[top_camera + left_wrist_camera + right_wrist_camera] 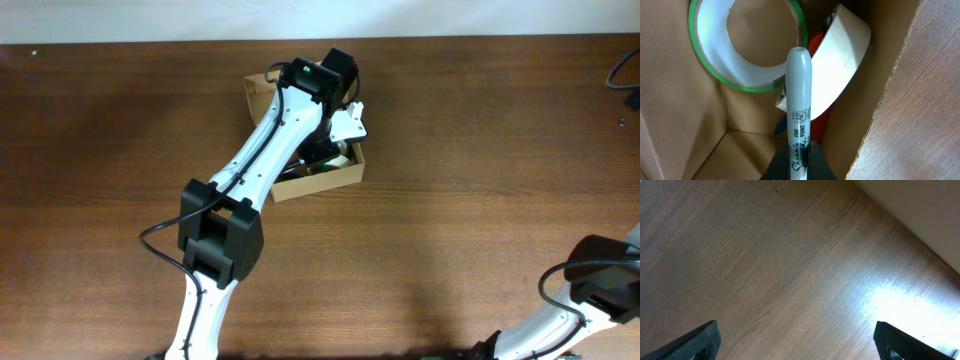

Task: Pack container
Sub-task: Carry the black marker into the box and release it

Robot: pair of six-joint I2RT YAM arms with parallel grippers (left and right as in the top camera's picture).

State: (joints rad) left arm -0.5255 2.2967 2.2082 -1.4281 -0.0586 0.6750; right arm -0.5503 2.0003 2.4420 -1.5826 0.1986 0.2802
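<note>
The grey Sharpie marker still hangs above the tape rolls, so next my left gripper will lower deeper into the container (322,182), toward the gap between them, and release it.
The container (322,182), a small tan cardboard box, sits at the table's back centre, mostly covered by my left arm. My left gripper (799,152) reaches down into it and is shut on a grey Sharpie marker (799,85) that points away from the camera. Inside the container (685,125) lie a green-edged tape roll (747,47), a beige tape roll (842,65), a red item (815,42) and a bit of something blue (781,126). My right gripper (797,342) hovers open over bare wood, far from the box.
The brown wooden table (480,120) stretches all around the box. My right arm (600,285) rests at the front right corner. A dark cable (628,75) lies at the far right edge. A pale wall band (920,210) borders the table.
</note>
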